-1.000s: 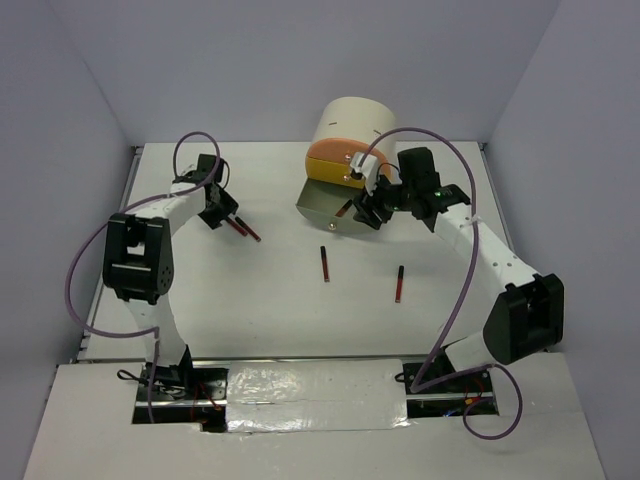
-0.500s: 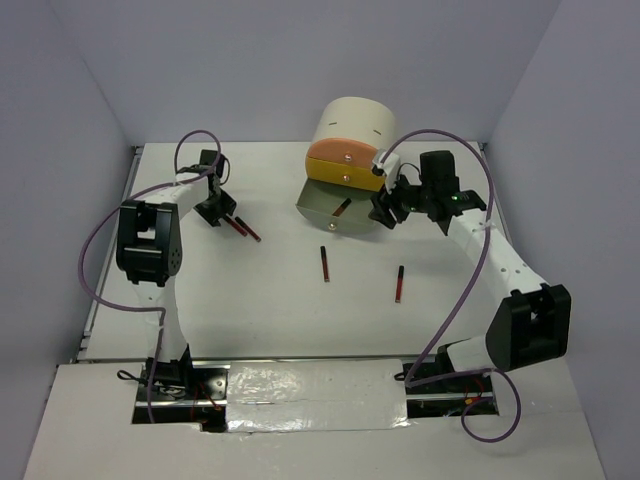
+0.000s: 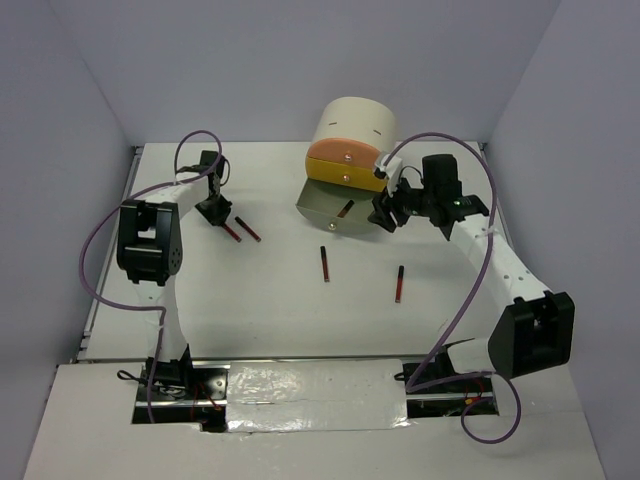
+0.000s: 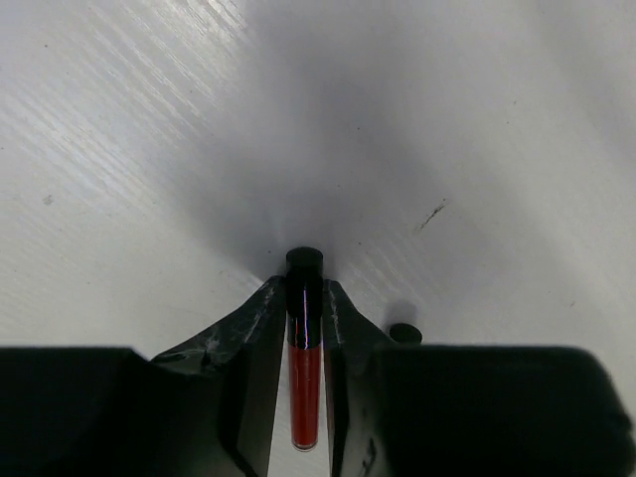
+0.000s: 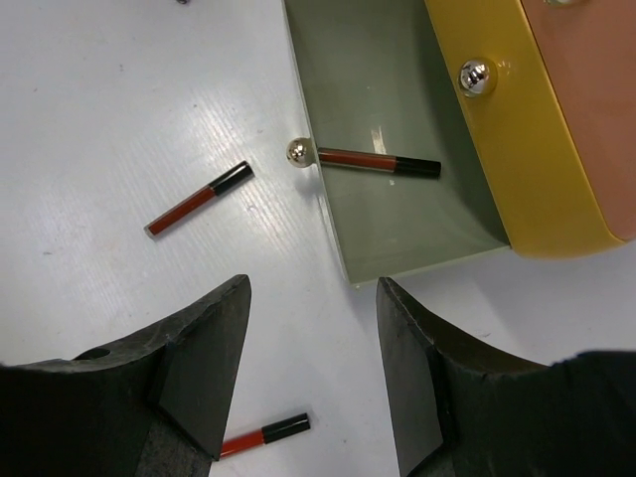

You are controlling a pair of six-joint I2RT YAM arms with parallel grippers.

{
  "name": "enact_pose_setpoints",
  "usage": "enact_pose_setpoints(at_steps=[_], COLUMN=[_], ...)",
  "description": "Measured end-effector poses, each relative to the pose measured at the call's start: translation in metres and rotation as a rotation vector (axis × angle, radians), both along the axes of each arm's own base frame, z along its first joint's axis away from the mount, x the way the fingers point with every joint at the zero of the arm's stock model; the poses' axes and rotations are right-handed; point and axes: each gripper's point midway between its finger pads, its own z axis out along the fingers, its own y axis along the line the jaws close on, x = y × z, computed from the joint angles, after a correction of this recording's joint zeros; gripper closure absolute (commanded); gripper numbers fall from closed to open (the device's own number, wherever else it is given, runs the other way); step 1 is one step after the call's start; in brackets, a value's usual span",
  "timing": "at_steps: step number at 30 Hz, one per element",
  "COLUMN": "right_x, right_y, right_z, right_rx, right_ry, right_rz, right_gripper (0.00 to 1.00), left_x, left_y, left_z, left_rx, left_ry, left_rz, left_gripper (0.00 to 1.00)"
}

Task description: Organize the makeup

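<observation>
My left gripper lifts next, moves to the right in the top view over the open grey-green drawer (image 3: 331, 201) and releases its stick, because that drawer holds a stick.
The makeup here is several thin dark-red sticks with black caps. In the left wrist view one stick (image 4: 304, 348) lies on the table between my left gripper (image 4: 304, 288) fingers, which press on both its sides. From above, that gripper (image 3: 214, 210) is at the far left, with this stick (image 3: 232, 232) and a second stick (image 3: 249, 230) beside it. My right gripper (image 5: 313, 338) hangs open and holds nothing, just right of the open grey-green drawer (image 5: 417, 234). One stick (image 5: 378, 162) lies in that drawer. Two more sticks (image 3: 325, 264) (image 3: 399, 284) lie mid-table.
The cream cylinder (image 3: 350, 122) stands at the back with an orange drawer (image 3: 340, 153) and a yellow drawer (image 3: 345, 173) shut above the open one. The open drawer's metal knob (image 5: 297, 152) points toward mid-table. Purple cables loop over both arms.
My left gripper's jaws have closed in on the stick at the far left. My right gripper has drawn back to the right from the drawer, leaving a stick inside.
</observation>
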Motion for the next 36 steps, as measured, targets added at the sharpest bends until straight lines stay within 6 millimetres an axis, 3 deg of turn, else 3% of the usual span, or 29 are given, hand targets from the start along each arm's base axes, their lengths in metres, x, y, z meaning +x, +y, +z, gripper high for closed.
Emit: enact_pose_setpoints(at_steps=[5,9,13,16,20,24,30,36], right_x=[-0.008,-0.01,-0.018,-0.028,-0.04,-0.049,-0.06,-0.063], right_y=[0.0,0.0,0.004,0.009,0.013,0.014,0.012,0.007], right_z=[-0.005,-0.006,-0.004,-0.005,-0.005,-0.008,-0.013,-0.015], right_rx=[0.003,0.006,0.017,0.029,0.046,0.058,0.072,0.072], right_ry=[0.011,0.012,0.015,0.026,0.046,0.07,0.1,0.11], right_rz=[0.006,0.012,0.057,0.111,0.157,0.165,0.145,0.106], right_gripper=[0.39,0.39,0.41,0.46,0.51,0.52,0.51,0.5], left_x=[-0.002,-0.012,-0.048,-0.062,-0.054,-0.046,-0.036,0.008], left_y=[0.002,0.005,0.008,-0.002,-0.046,-0.115,-0.205,-0.256], left_z=[0.0,0.001,0.007,0.031,0.083,0.122,0.142,0.16], left_rx=[0.006,0.013,0.01,-0.022,-0.106,-0.205,-0.343,-0.485], left_ry=[-0.009,-0.015,0.011,-0.038,-0.23,-0.398,-0.497,-0.628], left_rz=[-0.014,-0.025,-0.064,-0.11,-0.223,-0.382,-0.473,-0.372], left_gripper=[0.9,1.0,1.0,1.0,1.0,1.0,1.0,1.0])
